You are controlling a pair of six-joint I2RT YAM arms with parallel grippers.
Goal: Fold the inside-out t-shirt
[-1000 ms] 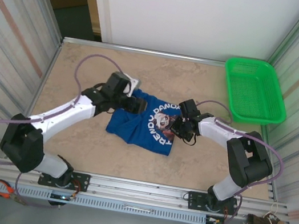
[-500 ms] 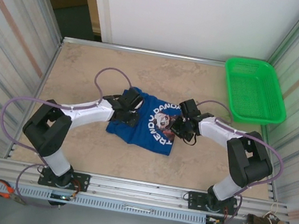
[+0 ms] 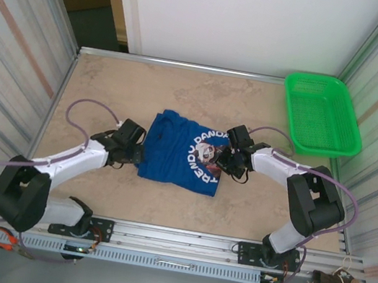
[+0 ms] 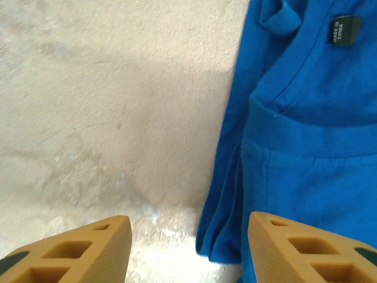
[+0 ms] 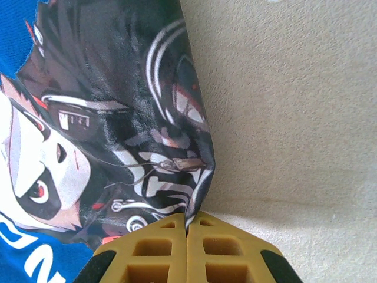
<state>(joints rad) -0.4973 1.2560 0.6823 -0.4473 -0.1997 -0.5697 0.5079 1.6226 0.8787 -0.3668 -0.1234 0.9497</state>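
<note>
My right gripper pulls the t-shirt's printed edge back next and releases it on bare tabletop, since that part of the tabletop by the front bar (image 3: 223, 205) lies back from the gripper.
The royal-blue t-shirt (image 3: 175, 155) lies bunched at mid-table, its white lettering and dark graphic on the right half. My right gripper (image 3: 228, 161) sits at that right edge, shut on the t-shirt. In the right wrist view the fingertips (image 5: 187, 227) pinch the fold of the printed fabric (image 5: 118, 124). My left gripper (image 3: 136, 156) rests at the shirt's left edge and is open. In the left wrist view its fingers (image 4: 106, 244) straddle the blue hem (image 4: 227, 236) with bare table between them; a small label (image 4: 343, 29) shows on the cloth.
A green mesh basket (image 3: 321, 114) stands at the back right corner. Metal walls close in both sides of the beige table (image 3: 111, 84). Pliers (image 3: 7, 240) lie on the front rail at the left.
My left gripper has let go of the shirt's upper left part and pulled back left and nearer, off the cloth. The shirt lies flatter there. The right gripper has held still.
</note>
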